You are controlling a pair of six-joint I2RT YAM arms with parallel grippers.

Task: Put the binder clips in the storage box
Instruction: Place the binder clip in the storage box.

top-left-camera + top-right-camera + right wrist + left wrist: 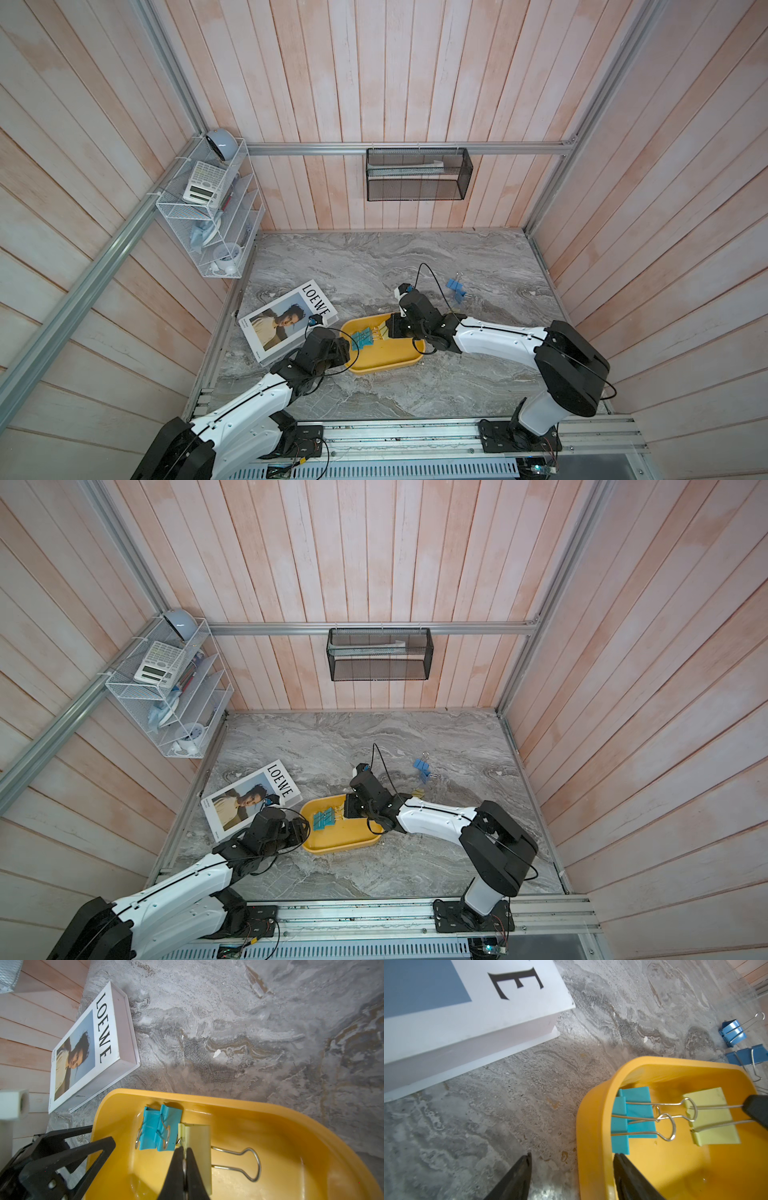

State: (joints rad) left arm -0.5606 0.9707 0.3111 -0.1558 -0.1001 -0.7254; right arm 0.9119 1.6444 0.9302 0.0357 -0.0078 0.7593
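Note:
Next, my right gripper lowers the pale yellow clip [195,1142], moves it toward the nearer teal clip [171,1127] and releases its wire handle. A gap still separates the clips.
The yellow storage box [386,365] [336,845] lies mid-table. Two teal binder clips [361,337] [637,1113] [160,1130] rest inside it, at its left end. My right gripper [388,328] [184,1150] is shut on the wire handle of a pale yellow clip [712,1115] [195,1142] that sits low in the box, next to the teal pair. My left gripper [353,347] [572,1154] is open and straddles the box's left rim [596,1126], one finger inside and one outside. Two blue clips [457,289] [424,769] [733,1030] lie on the table beyond the box.
A white LOEWE book [286,320] [83,1053] lies close to the box's left, beside my left arm. A white wire rack [208,208] hangs on the left wall and a black mesh basket [417,174] on the back wall. Marble table surrounds the box.

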